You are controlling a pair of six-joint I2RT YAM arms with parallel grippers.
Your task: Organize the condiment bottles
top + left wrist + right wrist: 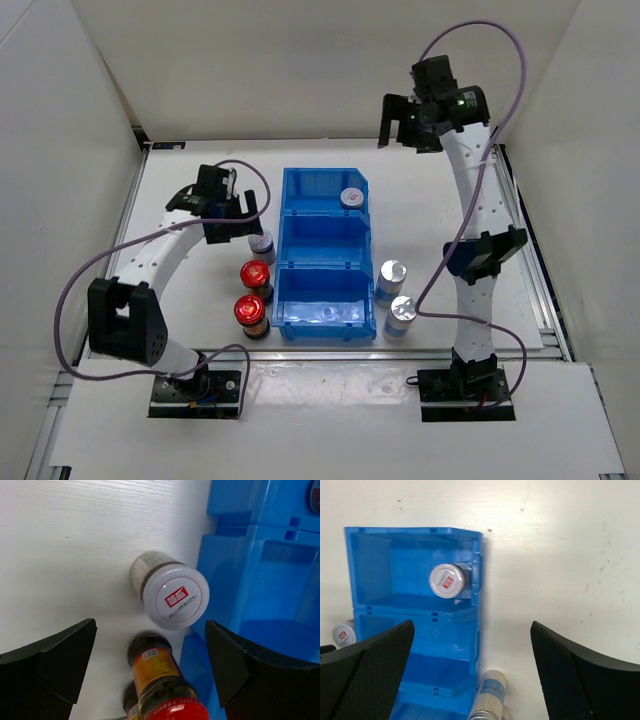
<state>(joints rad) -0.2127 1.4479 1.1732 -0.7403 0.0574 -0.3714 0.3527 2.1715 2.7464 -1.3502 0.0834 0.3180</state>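
Next, my left gripper goes down and to the right in the top view onto the second marked jar's silver cap, which sits off-center toward the bin [282, 255].
A blue three-compartment bin [282, 255] sits mid-table. One silver-capped jar with a red mark [352, 198] stands in its far compartment and also shows in the right wrist view [447, 580]. A second marked jar [262, 243] stands left of the bin, with two red-capped dark jars [255, 275] [249, 312] nearer to me. Two plain silver-capped jars [391, 275] [403, 312] stand right of the bin. My left gripper [225, 215] is open and empty above the marked jar [175, 596] and a red-capped jar [160, 680]. My right gripper [398, 125] is open, empty and high above the far right.
The bin's wall [260, 580] stands close to the right of the left gripper. White walls enclose the table on three sides. The bin's middle and near compartments [435, 630] hold no jars. A silver-capped jar [490, 695] stands at the bottom edge of the right gripper's view.
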